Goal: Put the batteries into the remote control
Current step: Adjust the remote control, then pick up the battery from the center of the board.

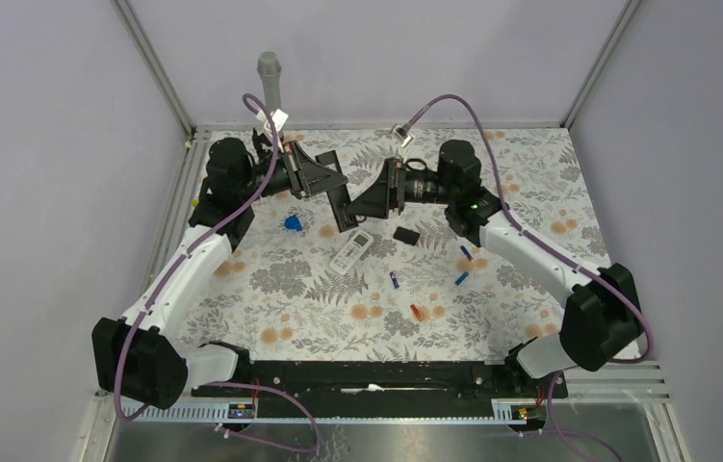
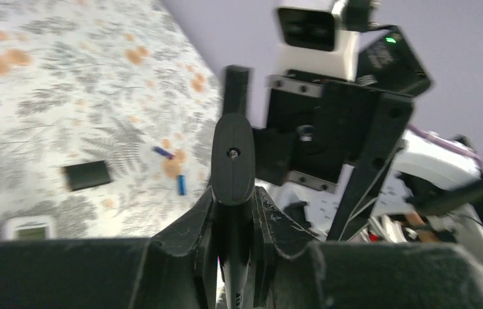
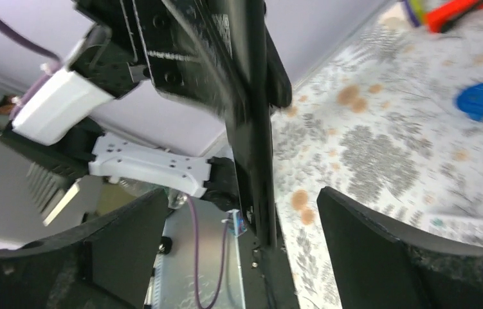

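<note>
The orange-red battery (image 1: 416,313) is below my right gripper, toward my base, and my left gripper holds the remote. I should move my right gripper back and down onto the battery next.
My left gripper (image 1: 336,200) is shut on a black remote control (image 2: 233,158), which stands up between its fingers (image 2: 187,225) above the back middle of the table. My right gripper (image 1: 362,204) faces it, open. In the right wrist view the black remote (image 3: 255,129) runs between the spread fingers (image 3: 367,238) without touching either. Blue batteries (image 1: 466,252) (image 1: 461,278) (image 1: 395,280) and an orange-red one (image 1: 416,311) lie on the floral mat to the right of centre. Two blue batteries (image 2: 163,152) (image 2: 181,185) also show in the left wrist view.
A white remote (image 1: 350,252) lies just below the grippers, with a black cover plate (image 1: 406,234) to its right. A blue blob-shaped piece (image 1: 292,223) and a small teal bit (image 1: 327,231) lie to its left. Metal frame posts and purple walls border the mat.
</note>
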